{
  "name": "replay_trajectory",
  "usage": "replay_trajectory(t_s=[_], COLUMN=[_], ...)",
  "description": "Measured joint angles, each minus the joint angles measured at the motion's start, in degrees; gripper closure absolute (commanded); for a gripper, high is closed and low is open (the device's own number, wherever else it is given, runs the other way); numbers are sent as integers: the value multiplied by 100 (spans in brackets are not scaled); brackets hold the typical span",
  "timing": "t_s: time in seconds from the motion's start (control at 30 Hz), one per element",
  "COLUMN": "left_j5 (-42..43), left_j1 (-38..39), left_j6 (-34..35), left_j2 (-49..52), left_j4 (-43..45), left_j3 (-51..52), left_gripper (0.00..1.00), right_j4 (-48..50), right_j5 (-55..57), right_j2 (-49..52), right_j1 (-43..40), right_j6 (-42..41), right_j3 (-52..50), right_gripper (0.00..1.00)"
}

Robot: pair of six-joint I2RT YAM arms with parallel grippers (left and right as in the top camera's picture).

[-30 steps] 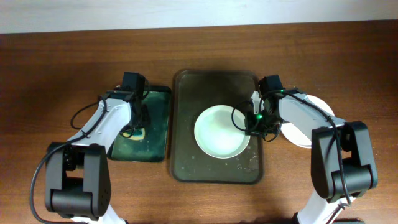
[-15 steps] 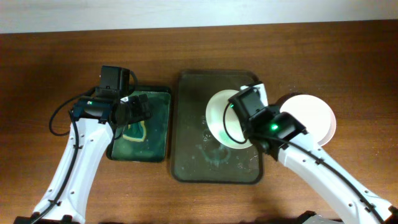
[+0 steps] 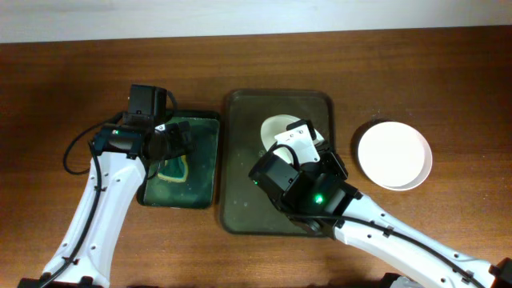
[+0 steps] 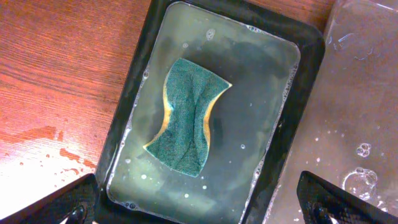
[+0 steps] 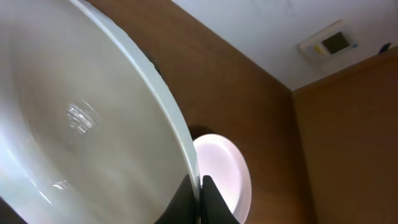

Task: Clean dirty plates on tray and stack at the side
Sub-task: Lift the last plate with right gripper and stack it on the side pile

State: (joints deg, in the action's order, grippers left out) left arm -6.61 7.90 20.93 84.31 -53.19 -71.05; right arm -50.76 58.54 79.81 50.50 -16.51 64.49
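Observation:
My right gripper swings to the right in the overhead view and down next. It lets go of its rim over the other white plate, since that one sits beside the tray.
My right gripper is shut on the rim of a white plate, which it holds tilted in the air with water drops on its face. From overhead this plate shows above the wet olive-brown tray, mostly hidden by the raised right arm. Another white plate rests on the bare tabletop to the right, and the right wrist view shows that plate beyond the held rim. My left gripper hangs open over the green sponge, holding nothing.
The sponge lies in shallow soapy water in a small green tray, left of the big tray. Water spots mark the wood beside the small tray.
The right arm has lifted the plate off the tray and tilted it up high. The left gripper has opened and risen, leaving the sponge in the green tray.

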Motion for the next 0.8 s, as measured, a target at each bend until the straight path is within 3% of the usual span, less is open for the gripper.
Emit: replay_trajectory(t_s=[0.8], left_j5=[2], left_j1=[0], left_j6=[0], left_j2=[0], left_j4=[0], left_j3=[0], left_gripper=[1], right_j4=[-151], right_j5=[162], right_j2=[0], right_j1=[13], right_j6=[2], right_j3=[0], right_gripper=[96])
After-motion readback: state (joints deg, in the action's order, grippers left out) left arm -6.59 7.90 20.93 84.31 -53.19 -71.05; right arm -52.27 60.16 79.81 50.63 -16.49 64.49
